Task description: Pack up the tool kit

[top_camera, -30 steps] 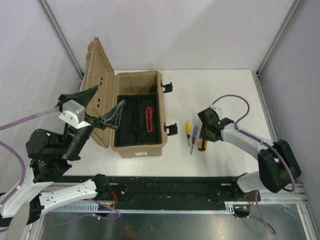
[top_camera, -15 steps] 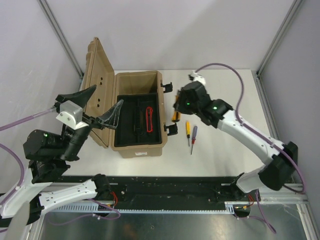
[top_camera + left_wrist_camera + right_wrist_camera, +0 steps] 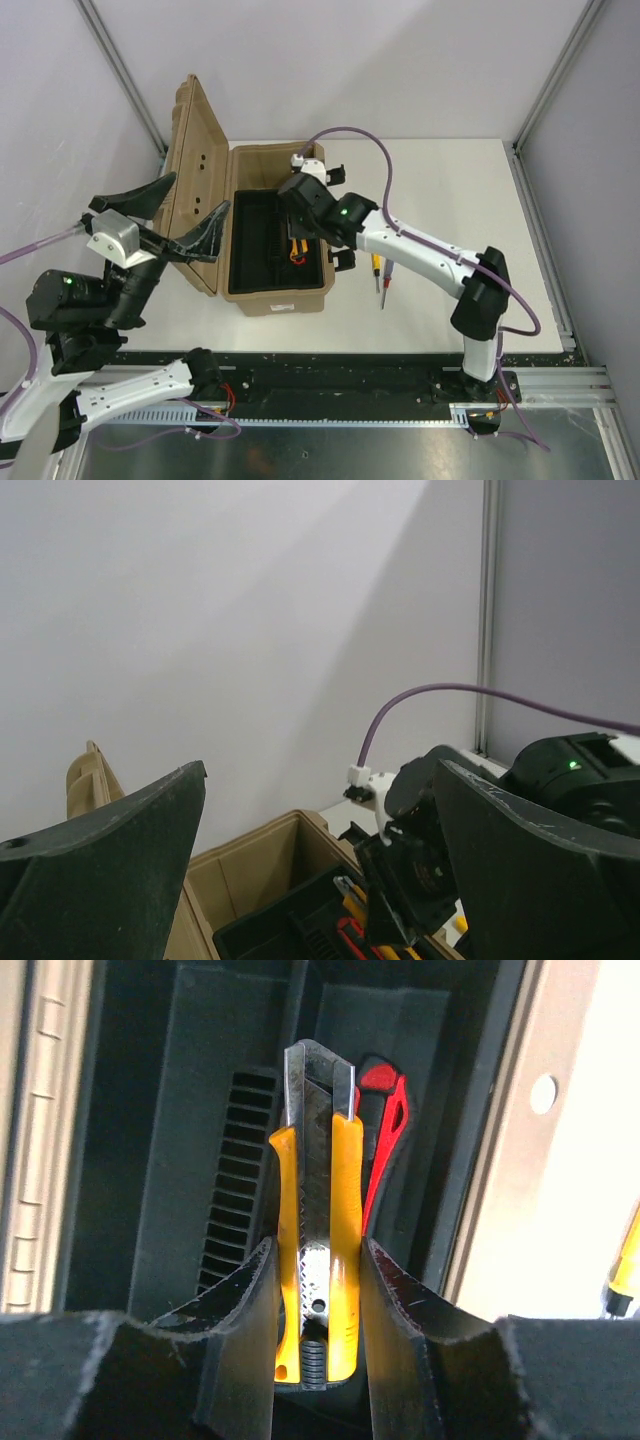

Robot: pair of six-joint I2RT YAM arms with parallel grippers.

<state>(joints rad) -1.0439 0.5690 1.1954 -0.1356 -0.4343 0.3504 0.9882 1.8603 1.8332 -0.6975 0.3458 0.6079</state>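
My right gripper will next lower the yellow utility knife point(image 3: 318, 1210) into the section of the tray point(image 3: 255, 240) that has the red knife, and then it will open.
The tan tool box point(image 3: 275, 297) stands open, its lid point(image 3: 190, 150) leaning left, with a black tray point(image 3: 255, 240) inside. My right gripper point(image 3: 300, 235) is shut on a yellow utility knife point(image 3: 318, 1210) and holds it over the tray's right side, just left of a red utility knife point(image 3: 385, 1130) that lies in the tray. The right gripper point(image 3: 318, 1290) grips the knife's rear end, blade end pointing away. My left gripper point(image 3: 175, 215) is open and empty, raised left of the box by the lid; its view looks toward the box point(image 3: 255, 865).
A yellow-handled screwdriver point(image 3: 376, 265) and a second, thinner screwdriver point(image 3: 384, 290) lie on the white table right of the box, partly under my right arm. The box's black latches point(image 3: 345, 258) stick out on its right side. The yellow screwdriver also shows at the right wrist view's edge point(image 3: 625, 1270).
My right gripper lifted the yellow knife from the table right of the screwdrivers and carried it left over the box's tray. The left gripper drifted slightly left.
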